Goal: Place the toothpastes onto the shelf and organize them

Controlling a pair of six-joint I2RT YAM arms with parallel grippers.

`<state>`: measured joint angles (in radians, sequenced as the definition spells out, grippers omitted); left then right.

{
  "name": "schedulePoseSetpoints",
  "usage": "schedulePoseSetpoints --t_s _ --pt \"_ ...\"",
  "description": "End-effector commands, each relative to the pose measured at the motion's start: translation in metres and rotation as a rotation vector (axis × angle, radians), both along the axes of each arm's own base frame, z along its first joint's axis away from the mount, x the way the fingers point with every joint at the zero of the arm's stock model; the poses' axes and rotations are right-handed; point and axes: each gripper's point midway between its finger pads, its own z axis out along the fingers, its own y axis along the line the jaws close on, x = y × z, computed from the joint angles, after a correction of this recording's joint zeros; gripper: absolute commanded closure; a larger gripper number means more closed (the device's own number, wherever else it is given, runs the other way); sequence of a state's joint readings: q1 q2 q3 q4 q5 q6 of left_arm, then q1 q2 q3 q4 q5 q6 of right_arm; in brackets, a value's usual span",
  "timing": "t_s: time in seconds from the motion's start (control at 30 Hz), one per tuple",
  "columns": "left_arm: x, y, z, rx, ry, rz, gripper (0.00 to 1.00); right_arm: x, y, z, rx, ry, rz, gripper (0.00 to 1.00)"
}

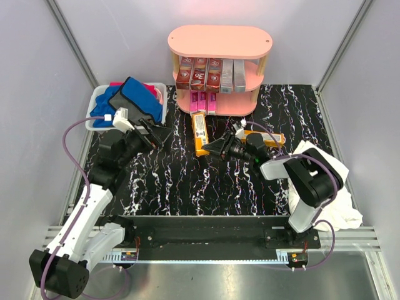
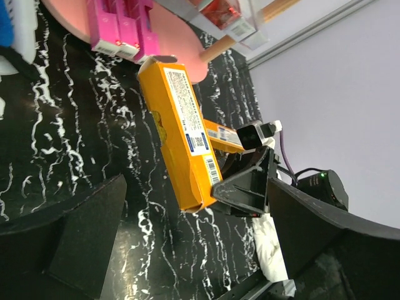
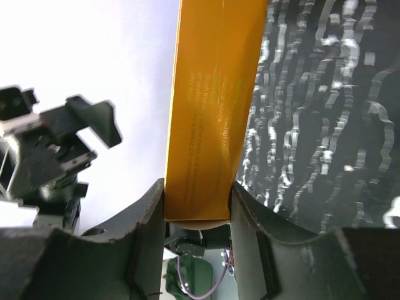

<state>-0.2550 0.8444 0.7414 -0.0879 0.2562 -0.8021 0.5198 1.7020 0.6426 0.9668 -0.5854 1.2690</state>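
Next, my right gripper should go outward and to the right in the top view and release the orange box beside the pink boxes, where the shelf's bottom level (image 1: 231, 104) is empty.
My right gripper (image 1: 210, 149) (image 3: 198, 200) is shut on the near end of an orange toothpaste box (image 1: 200, 131) (image 3: 215, 106) (image 2: 181, 134). The box's far end points at the bottom tier of the salmon-pink shelf (image 1: 219, 39) (image 2: 172, 34). A second orange box (image 1: 270, 137) (image 2: 226, 137) lies on the black table behind the right arm. Dark red boxes (image 1: 199, 74) and silver boxes (image 1: 232, 75) stand on the middle tier, and pink boxes (image 1: 203, 101) (image 2: 122, 31) sit on the bottom tier. My left gripper (image 1: 154, 133) (image 2: 206, 250) hangs open and holds nothing, left of the held box.
A white bin (image 1: 97, 103) with blue and dark cloths (image 1: 131, 97) stands at the back left, close behind the left gripper. A white cloth (image 1: 328, 181) lies crumpled at the right by the right arm's base. Grey walls close the table on three sides.
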Motion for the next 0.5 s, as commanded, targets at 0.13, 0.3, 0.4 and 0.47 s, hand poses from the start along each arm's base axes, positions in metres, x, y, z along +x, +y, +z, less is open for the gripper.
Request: schedulePoseSetpoints --t_s 0.13,0.3,0.4,0.47 --pt "0.004 0.008 -0.013 0.062 -0.004 0.028 0.01 0.017 -0.014 0.003 0.059 -0.067 -0.004 0.80" --pt "0.006 0.008 -0.021 0.085 -0.001 0.020 0.01 0.030 -0.020 -0.011 0.023 -0.043 -0.031 0.80" --pt "0.007 0.009 -0.025 0.100 0.001 0.020 0.01 0.042 -0.026 -0.014 0.023 -0.041 -0.045 0.80" --pt "0.006 0.010 -0.028 0.109 0.000 0.021 0.01 0.055 -0.032 -0.012 0.024 -0.049 -0.062 0.80"
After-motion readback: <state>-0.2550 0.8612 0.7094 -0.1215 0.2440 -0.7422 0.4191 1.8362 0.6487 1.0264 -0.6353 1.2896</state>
